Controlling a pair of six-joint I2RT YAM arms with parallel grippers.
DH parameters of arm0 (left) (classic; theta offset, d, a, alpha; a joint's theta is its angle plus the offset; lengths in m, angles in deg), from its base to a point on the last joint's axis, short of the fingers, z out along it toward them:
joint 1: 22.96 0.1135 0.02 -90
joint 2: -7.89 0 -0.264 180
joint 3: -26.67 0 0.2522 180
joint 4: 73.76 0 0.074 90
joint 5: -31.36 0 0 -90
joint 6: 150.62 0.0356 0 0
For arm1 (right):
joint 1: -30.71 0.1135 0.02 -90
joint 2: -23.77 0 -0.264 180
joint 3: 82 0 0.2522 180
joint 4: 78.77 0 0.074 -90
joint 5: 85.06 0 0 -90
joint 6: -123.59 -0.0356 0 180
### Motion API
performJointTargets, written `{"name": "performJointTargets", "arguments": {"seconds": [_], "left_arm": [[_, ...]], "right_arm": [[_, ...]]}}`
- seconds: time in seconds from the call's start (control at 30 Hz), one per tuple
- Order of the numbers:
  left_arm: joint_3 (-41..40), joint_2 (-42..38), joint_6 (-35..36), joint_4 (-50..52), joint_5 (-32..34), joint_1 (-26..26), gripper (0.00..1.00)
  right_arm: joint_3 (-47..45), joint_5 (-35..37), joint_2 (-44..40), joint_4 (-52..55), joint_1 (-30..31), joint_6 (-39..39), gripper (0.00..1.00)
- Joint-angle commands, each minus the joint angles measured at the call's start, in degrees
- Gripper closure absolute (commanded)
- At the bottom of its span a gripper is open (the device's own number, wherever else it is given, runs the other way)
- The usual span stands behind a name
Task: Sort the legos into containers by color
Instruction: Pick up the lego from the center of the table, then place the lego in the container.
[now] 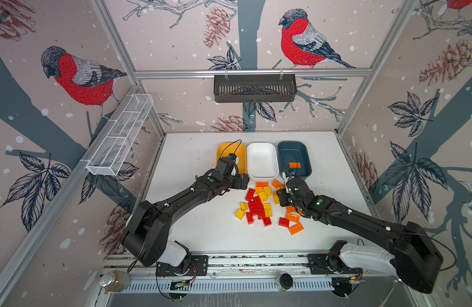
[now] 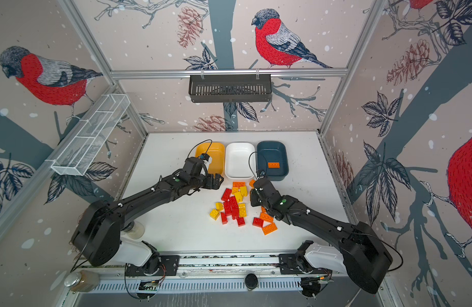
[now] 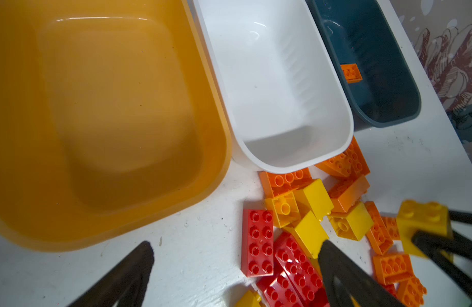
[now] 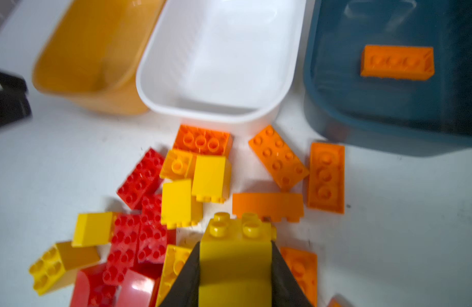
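I will lift the yellow brick [image 4: 234, 263] up and outward with my right gripper next and let it go over the bottom of the white tray [image 4: 228, 46], because that tray is empty.
Red, yellow and orange legos [image 1: 260, 206] lie piled on the white table in front of three containers: a yellow-orange tray [image 1: 230, 150], a white tray [image 1: 261, 159] and a teal tray [image 1: 293, 151]. One orange brick [image 1: 294, 165] lies in the teal tray; the other two trays hold nothing. My right gripper [image 4: 234, 243] is shut on a yellow brick [image 4: 234, 263] at the pile's right side, studs pointing toward the trays. My left gripper [image 3: 236, 247] stands open at the pile's left edge, just in front of the yellow-orange tray [image 3: 109, 106], with a red brick [image 3: 257, 244] below its gap.
A black slotted basket [image 1: 254, 87] hangs on the back rail and a white wire mesh rack [image 1: 120, 135] on the left wall. A glass jar [image 1: 113, 280] stands at the front left corner. Both arms reach in from the front rail.
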Motion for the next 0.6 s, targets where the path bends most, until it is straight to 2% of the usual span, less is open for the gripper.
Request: {"name": "performJointTargets", "arguments": {"seconds": [0.0,0.13,0.4,0.5,0.57], "left_arm": [[0.13,-1.02,6.2,2.46,-6.55,-0.99,0.03],[0.06,-1.24,10.41,4.46,-7.82,-3.7,0.03],[0.26,0.49,17.07,10.45,-6.8,-9.09,0.03],[-0.47,1.04,18.88,11.52,-5.72,-11.22,0.03],[-1.12,1.04,20.38,12.48,-4.55,-13.02,0.03]], "right_arm": [[3.11,-7.24,1.76,-8.48,-4.41,4.09,0.74],[9.0,-9.02,8.87,-10.74,-7.97,6.49,0.74],[24.74,-8.19,26.92,-10.87,-9.58,8.42,0.71],[30.9,-8.01,32.04,-8.34,-9.99,7.67,0.62],[33.35,-8.01,33.32,-6.66,-9.99,7.36,0.49]]}}
